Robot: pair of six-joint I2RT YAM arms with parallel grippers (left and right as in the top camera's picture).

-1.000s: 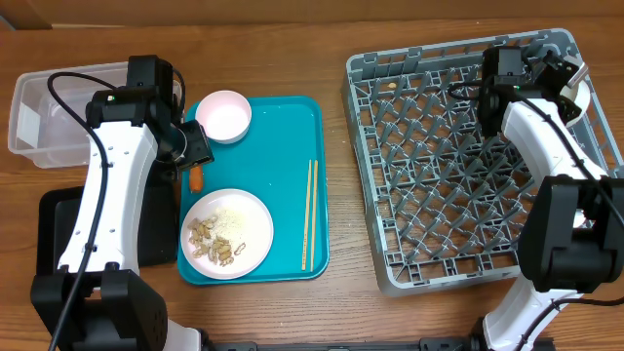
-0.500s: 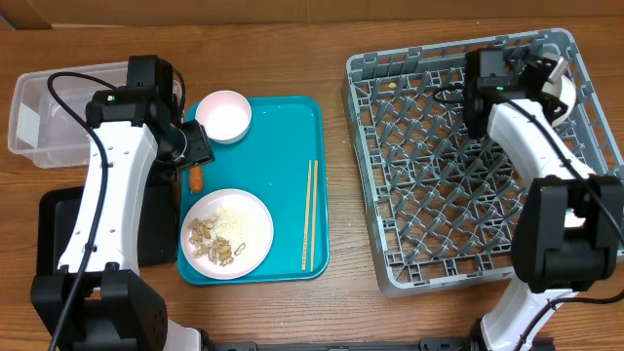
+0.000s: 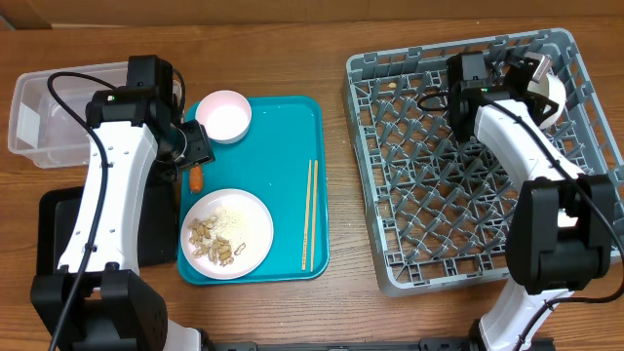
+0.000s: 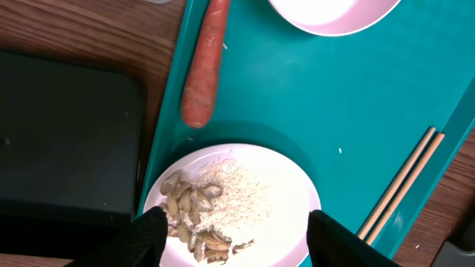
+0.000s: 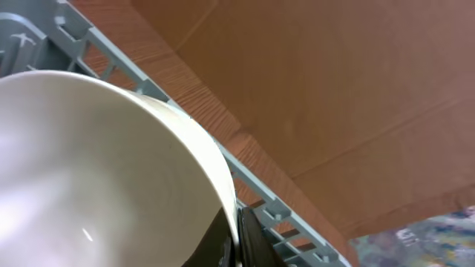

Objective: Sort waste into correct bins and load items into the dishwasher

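I should move my right gripper left in the overhead view and release the white bowl over empty rack space near the middle of the rack's far half.
My left gripper (image 4: 237,241) is open and empty, hovering over the round plate (image 4: 267,200) that holds beige food scraps (image 4: 194,215). In the overhead view this gripper (image 3: 191,148) is at the teal tray's left edge. The orange carrot (image 4: 204,67) lies on that edge, just beyond the plate (image 3: 227,232). A pink-white bowl (image 3: 225,115) and wooden chopsticks (image 3: 309,214) also lie on the tray. My right gripper (image 5: 237,233) is shut on the rim of a white bowl (image 5: 96,170), held tilted at the far right corner of the grey dish rack (image 3: 478,224).
The clear tub (image 3: 39,117) stands at the far left, with the black tray (image 3: 54,229) in front of it under my left arm. The teal serving tray (image 3: 292,127) sits between them and the rack. Brown cardboard stands behind the rack wall (image 5: 260,185).
My right arm has swung left over the rack's back edge, still holding the white bowl near the corner. The left arm has not moved.
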